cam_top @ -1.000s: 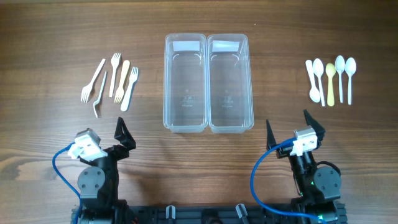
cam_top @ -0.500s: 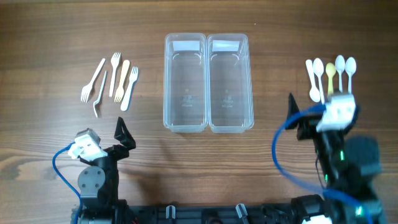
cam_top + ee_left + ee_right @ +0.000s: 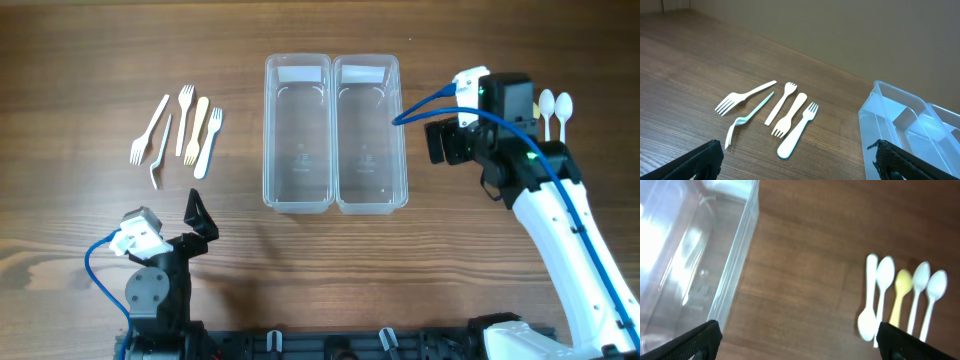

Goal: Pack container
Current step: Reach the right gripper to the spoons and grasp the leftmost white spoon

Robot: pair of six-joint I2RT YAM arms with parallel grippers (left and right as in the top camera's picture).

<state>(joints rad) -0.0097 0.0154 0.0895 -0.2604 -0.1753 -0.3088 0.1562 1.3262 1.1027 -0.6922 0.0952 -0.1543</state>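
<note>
Next I will move my right gripper to the spoons below it, to the right in the wrist view, and descend astride the handle nearest the containers, one side clear.
Two clear plastic containers (image 3: 298, 130) (image 3: 369, 130) stand side by side at the table's middle, both empty. Several plastic forks (image 3: 180, 132) lie to their left; they also show in the left wrist view (image 3: 785, 115). Several spoons (image 3: 900, 297) lie to the right, mostly hidden under my right arm in the overhead view, where two (image 3: 553, 105) show. My left gripper (image 3: 197, 222) is open and empty near the front edge, short of the forks. My right gripper (image 3: 445, 143) is open and empty, raised between the right container (image 3: 695, 255) and the spoons.
Bare wooden table (image 3: 90, 60) surrounds the things. Blue cables run along both arms. The right arm (image 3: 560, 230) stretches from the front right corner over the table's right side.
My right arm has risen from its rest at the front right and reached forward and left, now covering most spoons. The left arm has not moved.
</note>
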